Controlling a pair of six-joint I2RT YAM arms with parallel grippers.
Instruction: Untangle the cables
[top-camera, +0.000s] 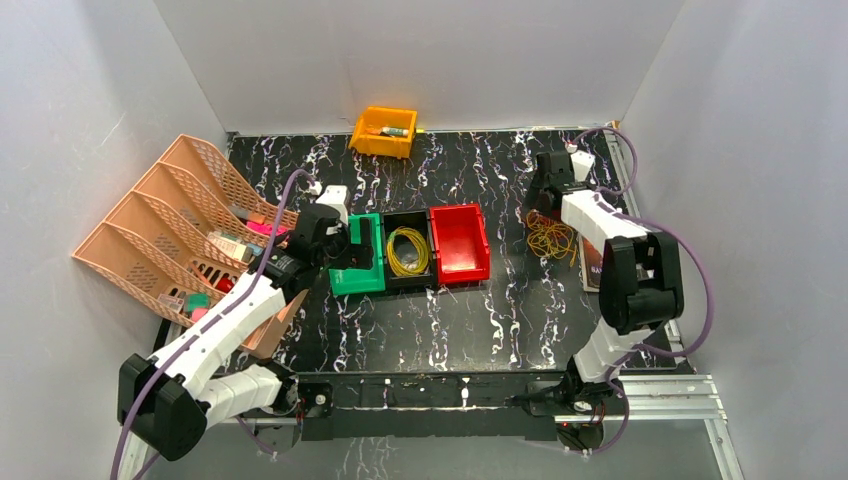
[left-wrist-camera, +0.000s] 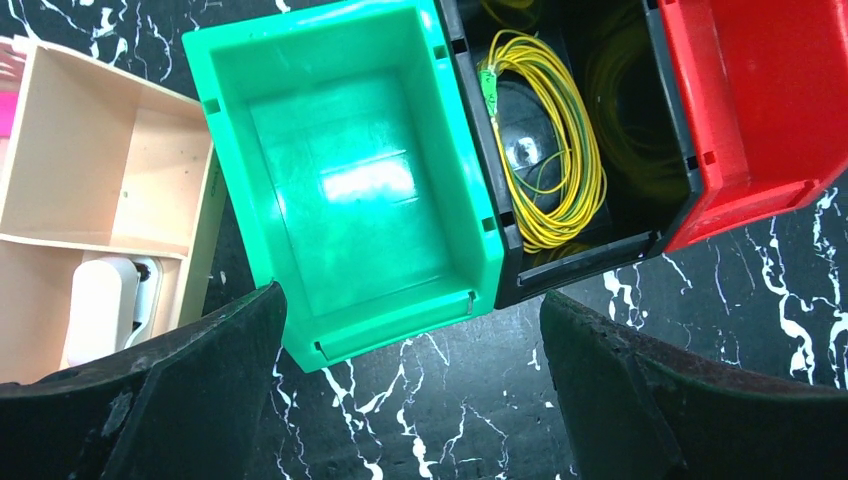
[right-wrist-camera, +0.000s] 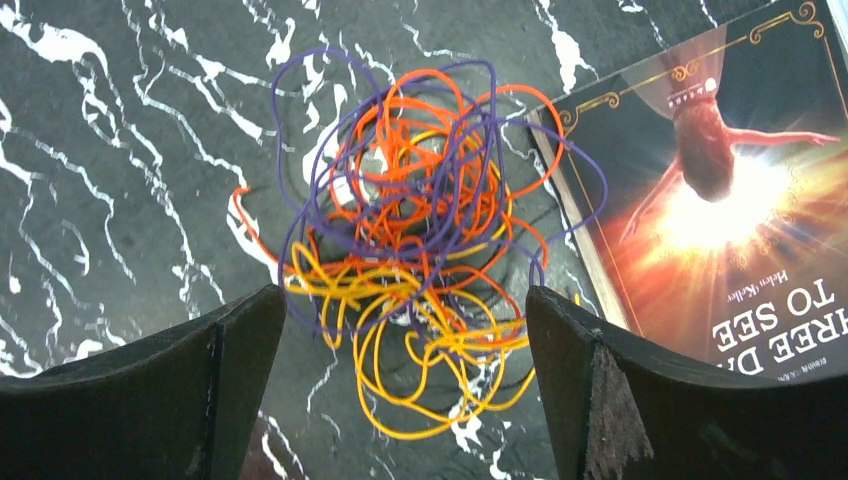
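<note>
The crossed pieces of the purple and orange cables are below and outward of my right gripper's fingers, and both colors bunch together there, so my right gripper will next lower outward onto them.
A tangled bunch of purple, orange and yellow cables (right-wrist-camera: 420, 230) lies on the black marbled table beside a book. My right gripper (right-wrist-camera: 402, 300) hangs open just above it, a finger on each side of the yellow loops, nothing held. From above, the bunch (top-camera: 551, 238) sits right under that gripper (top-camera: 547, 200). A neat yellow cable coil (left-wrist-camera: 545, 150) rests in the black bin (left-wrist-camera: 590, 255). My left gripper (left-wrist-camera: 412, 300) is open and empty over the near edge of the empty green bin (left-wrist-camera: 350, 180).
Green, black and red bins (top-camera: 460, 245) stand side by side mid-table. A book (right-wrist-camera: 720, 190) lies to the right of the tangle. An orange bin (top-camera: 383, 130) sits at the back wall. A peach file rack (top-camera: 170, 230) fills the left side.
</note>
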